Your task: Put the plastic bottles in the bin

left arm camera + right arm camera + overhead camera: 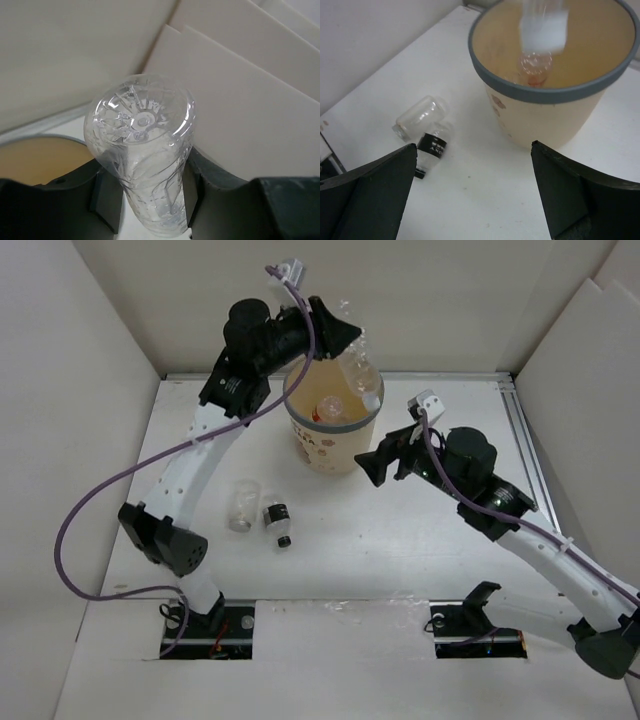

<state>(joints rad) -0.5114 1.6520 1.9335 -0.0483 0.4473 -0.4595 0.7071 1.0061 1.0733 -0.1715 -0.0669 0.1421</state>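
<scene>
The bottle lies below my right gripper, to the left in the top view, so next I should lower my right gripper to that side onto the bottle's black label [276, 513] [432, 145].
My left gripper [338, 337] is shut on a clear plastic bottle [360, 372] and holds it tilted, cap down, over the far side of the tan bin [330, 445]. In the left wrist view the bottle's base [142, 117] faces the camera between my fingers [105, 195]. At least one bottle [330, 405] lies inside the bin. A clear bottle [242, 505] and a black-labelled bottle [277, 523] lie on the table left of the bin. My right gripper [385, 455] is open and empty by the bin's right side. A bottle with red on it is in view inside the bin.
The right wrist view shows the bin's grey rim [545, 95], the blurred held bottle [544, 27] above it, the black-labelled bottle [432, 147] and the clear bottle [420, 115]. White walls [90, 390] enclose the table on three sides.
</scene>
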